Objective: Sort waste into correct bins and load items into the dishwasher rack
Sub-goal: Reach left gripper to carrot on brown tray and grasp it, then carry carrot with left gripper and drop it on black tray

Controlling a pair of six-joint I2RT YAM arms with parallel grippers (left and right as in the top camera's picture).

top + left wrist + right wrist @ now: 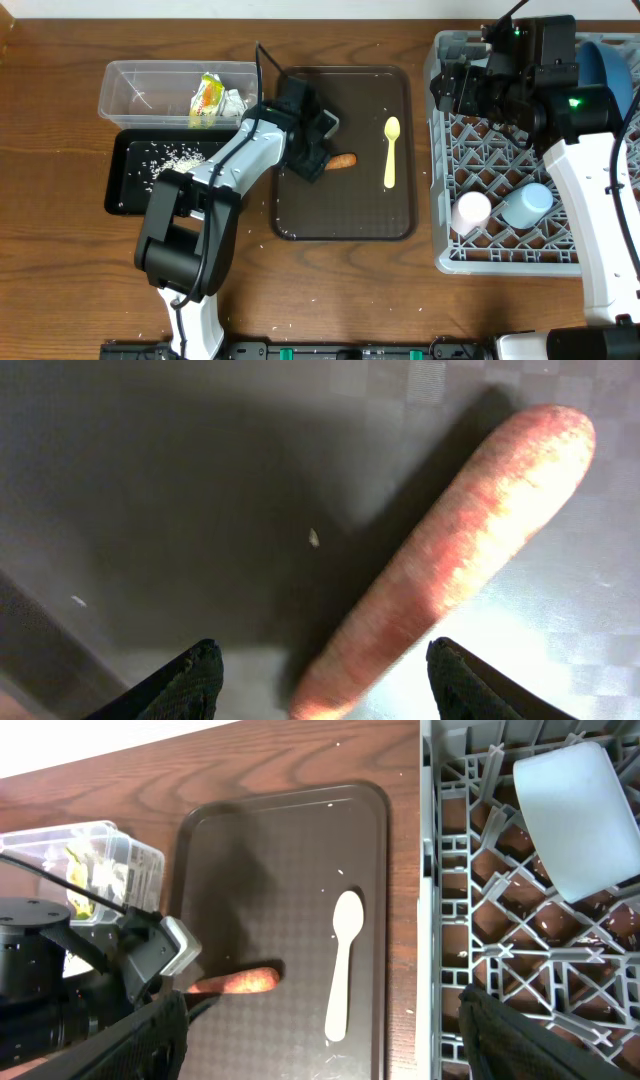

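Note:
I need to move my left gripper down toward the right in the overhead view next and close it on the carrot's middle point(333, 162) point(445, 565), which is below the gripper's fingers on that side.
The orange carrot point(343, 160) lies on the dark brown serving tray point(300, 220). My left gripper point(318, 162) is open, low over the carrot's left end, its fingers either side of the carrot point(460, 550). The pale yellow spoon point(390, 152) lies on the tray's right part and shows in the right wrist view point(341, 965). My right gripper point(458, 90) is open and empty, high over the grey dishwasher rack's point(445, 255) left edge. The rack holds the pink-and-white cup point(471, 212), light blue cup point(527, 204) and dark blue bowl point(612, 62). The wrapper point(208, 98) sits in the clear tub point(125, 82). Rice point(175, 158) lies in the black tray point(120, 190).
Loose rice grains lie on the wooden table near the front middle. A pale blue bowl point(575, 815) rests on the rack pegs in the right wrist view. The left arm point(240, 160) reaches across the black tray's right end.

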